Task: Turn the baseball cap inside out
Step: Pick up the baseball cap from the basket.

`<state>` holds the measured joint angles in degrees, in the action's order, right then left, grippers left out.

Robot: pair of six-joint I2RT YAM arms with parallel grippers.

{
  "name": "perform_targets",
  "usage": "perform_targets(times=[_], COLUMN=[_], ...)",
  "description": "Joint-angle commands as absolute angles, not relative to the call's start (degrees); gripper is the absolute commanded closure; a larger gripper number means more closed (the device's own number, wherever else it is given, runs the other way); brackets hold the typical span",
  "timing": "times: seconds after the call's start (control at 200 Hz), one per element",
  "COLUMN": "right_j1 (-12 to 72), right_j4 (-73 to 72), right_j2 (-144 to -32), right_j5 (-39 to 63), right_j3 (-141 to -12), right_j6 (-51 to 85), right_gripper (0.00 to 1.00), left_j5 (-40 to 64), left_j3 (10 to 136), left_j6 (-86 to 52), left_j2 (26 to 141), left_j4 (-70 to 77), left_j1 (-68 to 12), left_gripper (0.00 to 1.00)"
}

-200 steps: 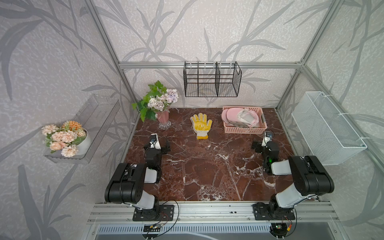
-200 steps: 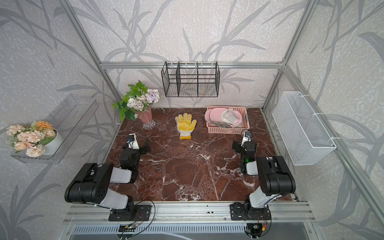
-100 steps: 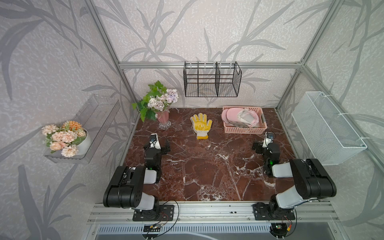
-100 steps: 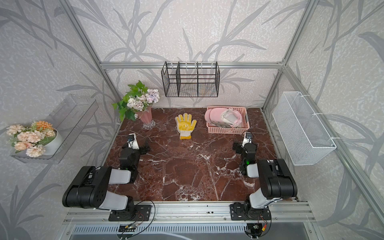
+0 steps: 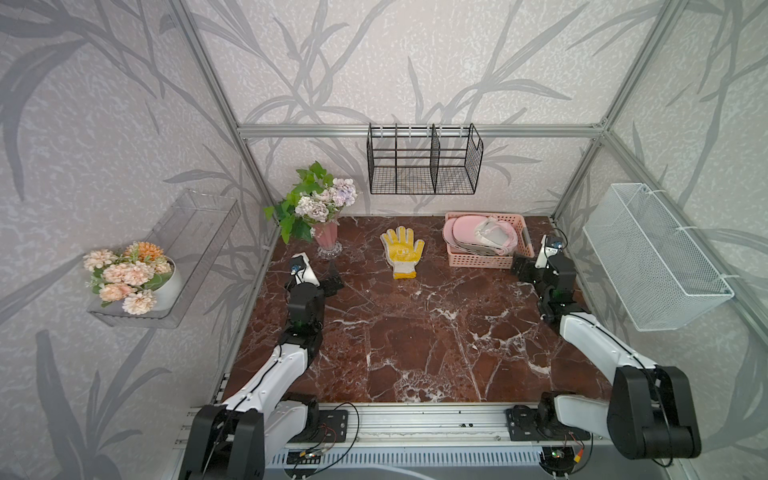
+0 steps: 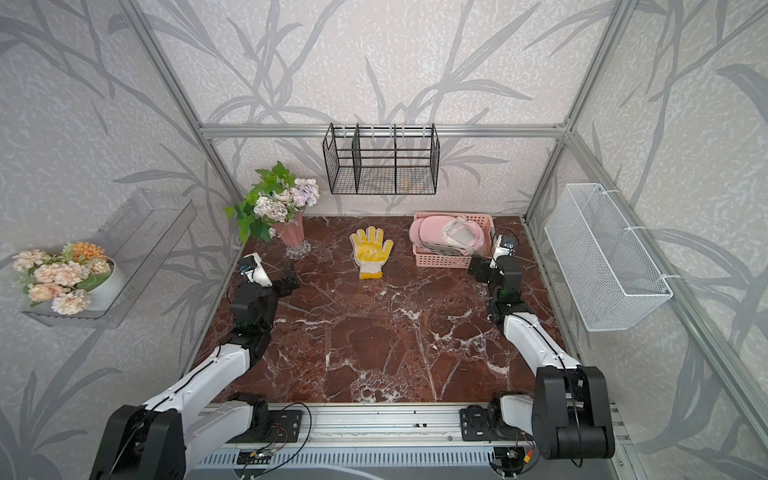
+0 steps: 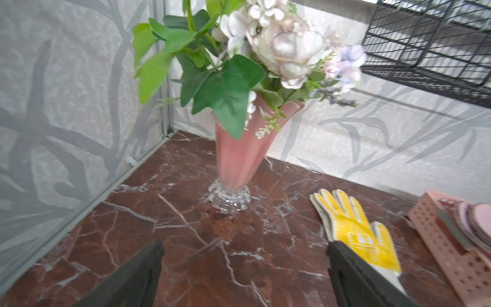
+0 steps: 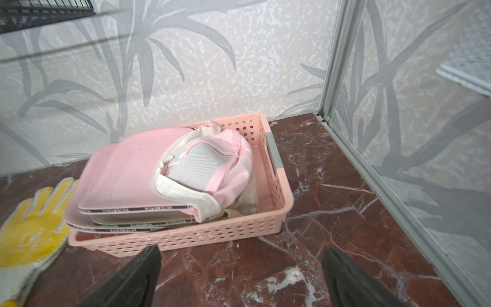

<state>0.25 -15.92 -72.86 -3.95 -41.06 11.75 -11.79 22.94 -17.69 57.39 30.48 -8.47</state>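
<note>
The pink cap's top has its lining facing up, so my right gripper moves outward and over the basket next, then tilts down onto the top's pink seam (image 5: 505, 239) (image 8: 219, 180).
A pink baseball cap (image 5: 478, 233) (image 6: 444, 233) (image 8: 159, 170) lies on top of other caps in a pink perforated basket (image 5: 486, 262) (image 6: 453, 262) (image 8: 212, 235) at the back right of the marble table. Its pale lining and sweatband face up. My right gripper (image 5: 521, 268) (image 6: 478, 268) (image 8: 241, 252) hovers open just in front of the basket's right front corner, touching nothing. My left gripper (image 5: 332, 282) (image 6: 289, 280) (image 7: 244, 247) is open and holds nothing, over the table at the left, in front of the vase.
A yellow work glove (image 5: 401, 249) (image 6: 370, 249) (image 7: 356, 234) (image 8: 29, 234) lies flat at the back middle. A pink vase of flowers (image 5: 326, 241) (image 6: 293, 235) (image 7: 236, 164) stands at the back left. A black wire rack (image 5: 424, 166) and a white mesh basket (image 5: 652, 257) hang on the walls.
Both arms have moved up, lifting the grippers higher over the table. Both grippers stay open, and the cap and glove have not moved.
</note>
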Motion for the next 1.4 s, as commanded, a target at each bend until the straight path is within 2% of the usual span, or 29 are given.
perform_targets(times=[0.0,0.025,0.11,0.26,0.375,0.71,0.785,0.845,1.185,1.395], right_j1=[-0.8,-1.1,-1.9,-2.5,-3.0,-3.7,-3.7,-3.7,-3.7,-3.7], right_j4=[2.5,5.0,11.9,17.2,23.2,27.9,27.6,27.3,26.2,26.3], right_j2=[-77.5,-79.1,-84.6,-93.3,-102.3,-116.4,-117.6,-118.2,-116.0,-109.0], right_j5=[4.6,6.0,8.8,10.0,9.5,12.2,13.1,14.2,14.6,15.5], right_j3=[-50.5,-53.1,-61.3,-71.8,-81.5,-96.0,-96.6,-96.7,-96.5,-96.4], right_j6=[15.1,15.4,16.4,17.4,17.8,20.0,20.7,20.9,21.8,21.7], right_gripper=[0.01,0.01,0.1,0.18,0.32,0.42,0.45,0.52,0.99,1.0], left_j5=[-7.7,-6.8,-3.6,2.3,4.0,5.1,5.0,4.9,5.8,7.0], left_j3=[25.1,25.5,26.9,27.1,27.6,27.8,27.7,27.7,27.7,27.9], left_j6=[-24.5,-24.7,-24.9,-22.0,-21.3,-21.1,-21.0,-21.0,-21.1,-21.1], left_j2=[54.7,54.4,53.7,53.5,54.7,55.5,55.4,55.4,55.5,54.6], left_j4=[20.2,19.0,15.6,15.2,14.9,15.2,15.3,15.3,15.6,17.3], left_j1=[-10.6,-11.0,-11.4,-11.5,-11.5,-11.6,-11.6,-11.6,-11.6,-12.0], left_gripper=[0.0,0.0,0.0,0.0,0.0,0.0,0.0,0.0,0.0,0.0])
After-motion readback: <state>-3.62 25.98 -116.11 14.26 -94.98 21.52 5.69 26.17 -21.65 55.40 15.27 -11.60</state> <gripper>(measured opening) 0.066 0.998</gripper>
